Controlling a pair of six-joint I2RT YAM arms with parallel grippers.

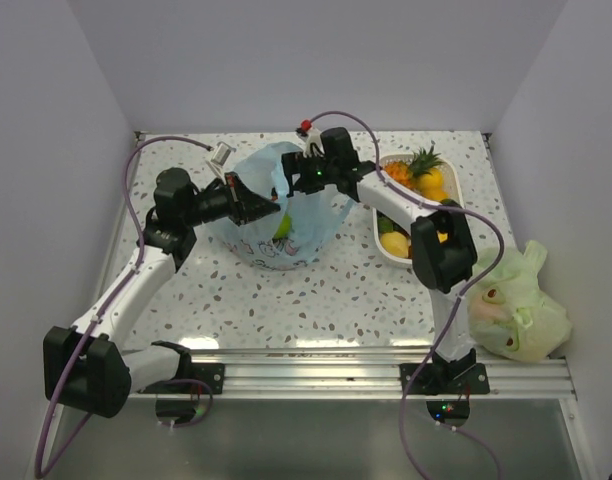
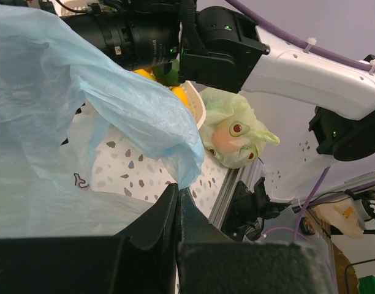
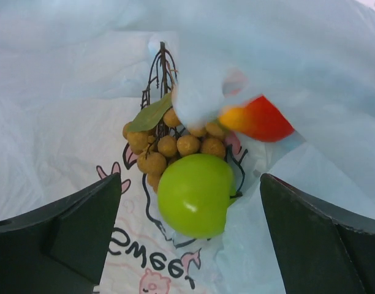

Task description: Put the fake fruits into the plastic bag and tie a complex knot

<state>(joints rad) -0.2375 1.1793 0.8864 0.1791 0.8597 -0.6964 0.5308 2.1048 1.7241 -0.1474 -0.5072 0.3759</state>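
Note:
The pineapple is still in the tray, so my right gripper needs to go to the right in the top view and down onto the pineapple's leafy top [image 1: 424,161].
The light-blue plastic bag [image 1: 286,225] stands open mid-table. My left gripper [image 1: 269,210] is shut on the bag's rim [image 2: 186,171], holding it up. My right gripper [image 1: 298,190] hangs open over the bag's mouth. In the right wrist view a green apple [image 3: 195,195] lies loose on the bag's printed floor between the wide-apart fingers [image 3: 71,226], touching neither. Behind it are a brown berry cluster [image 3: 169,144] and a red-orange fruit [image 3: 261,119], half under a fold. More fake fruits, a pineapple [image 1: 423,163] among them, sit in a white tray [image 1: 383,162]. No knot is in view.
A pale green bag [image 1: 516,305] lies at the near right by the right arm's base. The aluminium rail [image 1: 316,365] runs along the near edge. White walls close in the table on the left, right and back.

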